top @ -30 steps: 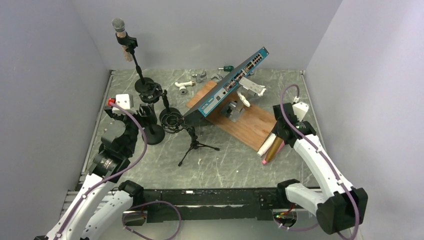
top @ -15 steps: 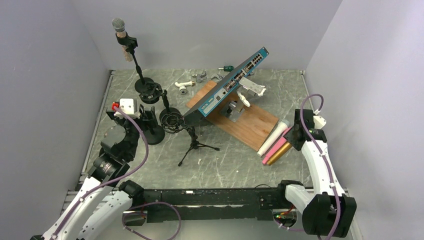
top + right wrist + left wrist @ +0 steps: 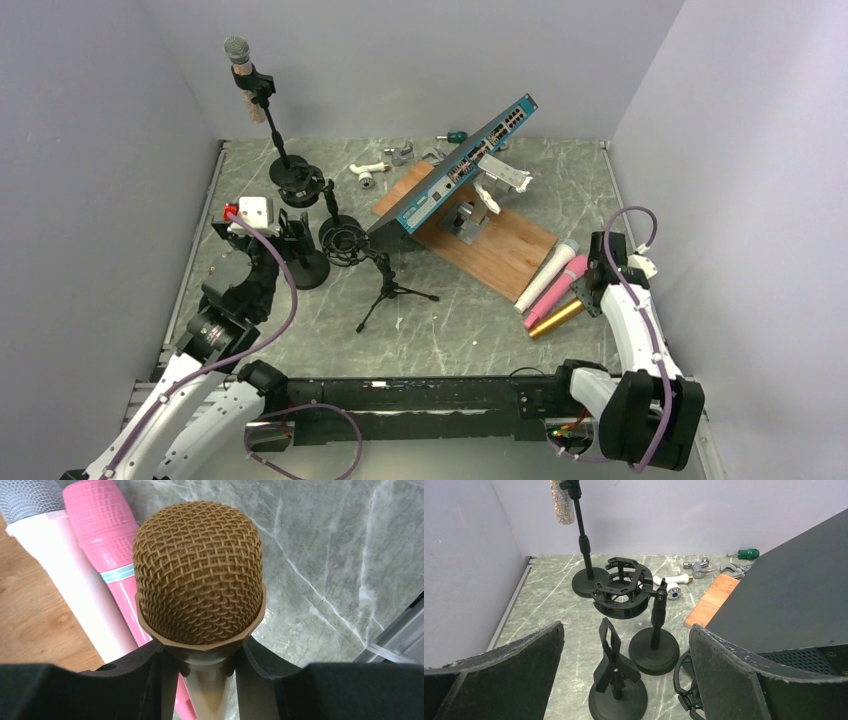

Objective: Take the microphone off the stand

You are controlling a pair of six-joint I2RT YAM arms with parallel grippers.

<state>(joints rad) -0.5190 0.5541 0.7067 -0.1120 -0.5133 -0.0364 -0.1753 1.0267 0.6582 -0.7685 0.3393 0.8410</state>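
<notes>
The gold microphone's head is still above the table, so the robot's right gripper will first move down a little toward the pink microphone to let go of the gold microphone's neck.
A microphone with a silver head (image 3: 237, 48) sits upright in the clip of a tall black stand (image 3: 292, 178) at the back left; its glittery body shows at the top of the left wrist view (image 3: 562, 502). My left gripper (image 3: 290, 235) is open and empty, its jaws wide on either side of a short black clip stand (image 3: 616, 680), far below the microphone. My right gripper (image 3: 592, 292) at the right edge is shut on the neck of a gold microphone (image 3: 199, 570), which lies low over the table (image 3: 553, 319).
A pink microphone (image 3: 556, 288) and a white one (image 3: 545, 275) lie beside the gold one. A shock mount stand (image 3: 345, 240), a small tripod (image 3: 390, 290), a tilted blue network switch (image 3: 455, 165) on a wooden board (image 3: 500, 250), and small tools (image 3: 400, 155) fill the middle and back.
My right arm has drawn back toward the near right, and the gold microphone has shifted with it. My left gripper moved a little toward the near right, then stayed still.
</notes>
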